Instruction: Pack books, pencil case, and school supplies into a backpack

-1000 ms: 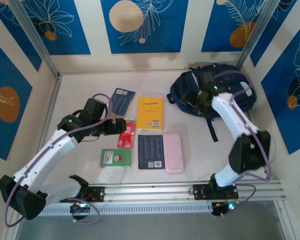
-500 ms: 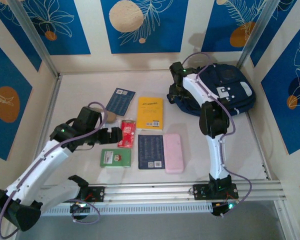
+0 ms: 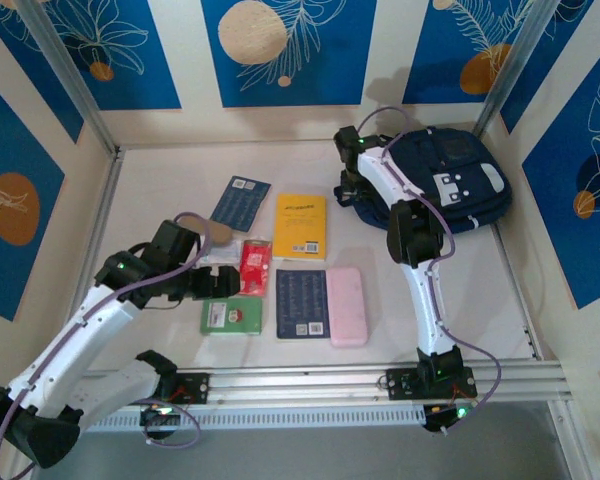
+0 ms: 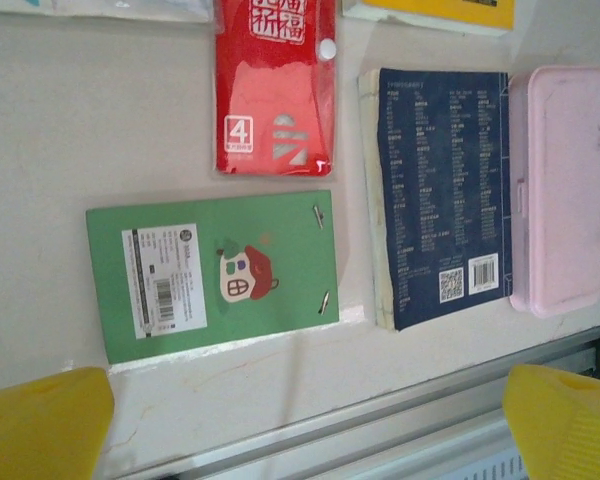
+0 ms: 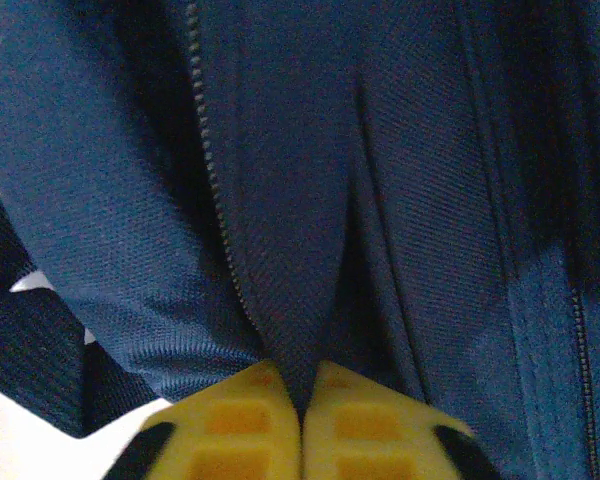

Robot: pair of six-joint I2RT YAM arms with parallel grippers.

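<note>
The robot will next pull the fold back over the yellow book's near end [image 3: 299, 249] with its right gripper, bringing the backpack [image 3: 450, 180] from its corner, and let it go.
The navy backpack [image 3: 450, 180] lies at the back right. My right gripper [image 3: 352, 192] is at its left edge, shut on a fold of backpack fabric [image 5: 280, 200] beside a zipper [image 5: 215, 180]; its jaws [image 5: 302, 420] are pressed together on the cloth. My left gripper [image 3: 225, 283] hangs open above the green box [image 4: 215, 272], with nothing between its yellow fingers [image 4: 40, 425]. Next to the green box lie the red packet [image 4: 275, 85], a navy book [image 4: 445, 190] and the pink pencil case [image 4: 560, 190]. A yellow book [image 3: 301, 226] and a second navy book [image 3: 241, 202] lie farther back.
An aluminium rail [image 3: 380, 380] runs along the near edge, just below the green box. Walls with blue panels enclose the table, with metal posts [image 3: 75, 95] in the back corners. A small white piece [image 3: 220, 252] lies left of the red packet.
My right gripper swung from above the backpack to its left edge and shut on the fabric. My left gripper moved toward the near edge, from beside the red packet to over the green box.
</note>
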